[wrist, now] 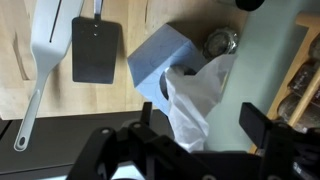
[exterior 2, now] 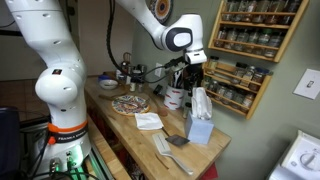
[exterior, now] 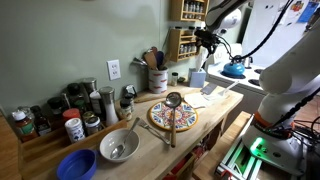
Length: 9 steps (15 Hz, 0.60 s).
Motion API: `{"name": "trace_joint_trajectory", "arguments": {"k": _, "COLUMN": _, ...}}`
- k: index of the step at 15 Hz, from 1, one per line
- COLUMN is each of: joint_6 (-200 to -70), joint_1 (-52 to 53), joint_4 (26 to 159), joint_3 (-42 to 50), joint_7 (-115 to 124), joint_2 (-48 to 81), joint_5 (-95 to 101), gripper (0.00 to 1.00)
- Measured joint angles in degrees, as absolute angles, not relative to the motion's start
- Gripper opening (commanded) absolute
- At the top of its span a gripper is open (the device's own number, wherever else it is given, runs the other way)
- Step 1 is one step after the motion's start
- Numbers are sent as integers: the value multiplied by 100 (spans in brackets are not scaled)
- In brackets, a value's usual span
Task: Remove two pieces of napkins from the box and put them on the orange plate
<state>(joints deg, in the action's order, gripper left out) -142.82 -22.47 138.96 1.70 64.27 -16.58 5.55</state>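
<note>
The gripper lowers slightly toward the black spatula's side next, then closes on the napkin.
A blue napkin box (wrist: pixel 155 55) stands on the wooden counter, and it shows in both exterior views (exterior: pixel 197 77) (exterior 2: pixel 200 128). A white napkin (wrist: pixel 195 100) sticks up out of its slot (exterior 2: pixel 198 100). My gripper (wrist: pixel 200 125) hangs open just above the box, with the napkin's top between its two fingers, closer to one finger and not pinched. The gripper also shows in both exterior views (exterior: pixel 207 48) (exterior 2: pixel 193 76). The orange patterned plate (exterior: pixel 160 122) (exterior 2: pixel 130 103) lies further along the counter. One loose napkin (exterior 2: pixel 148 121) (exterior: pixel 213 90) lies flat on the counter beside the plate.
A ladle (exterior: pixel 173 105) rests across the plate. A black spatula (wrist: pixel 96 48) and a white spatula (wrist: pixel 45 50) lie next to the box. Jars and spice racks line the wall, and a white bowl (exterior: pixel 118 146) and a blue bowl (exterior: pixel 76 165) sit toward the front of the counter.
</note>
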Motion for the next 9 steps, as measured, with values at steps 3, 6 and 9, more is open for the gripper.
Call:
{"name": "trace_joint_trajectory", "arguments": {"k": 3, "joint_6": -14355, "joint_1": -2247, "joint_4": 13820, "joint_3": 220, "joint_7": 6760, "joint_2": -1426, "joint_5": 830, "gripper": 35}}
{"name": "trace_joint_trajectory", "arguments": {"k": 6, "joint_6": -14359, "joint_1": -2242, "joint_4": 13793, "joint_3": 278, "joint_7": 6912, "joint_2": -1281, "joint_5": 976, "gripper": 13}}
{"name": "trace_joint_trajectory", "arguments": {"k": 9, "joint_6": -14359, "joint_1": -2228, "joint_4": 13793, "joint_3": 354, "joint_7": 6947, "joint_2": -1245, "joint_5": 1026, "gripper": 0}}
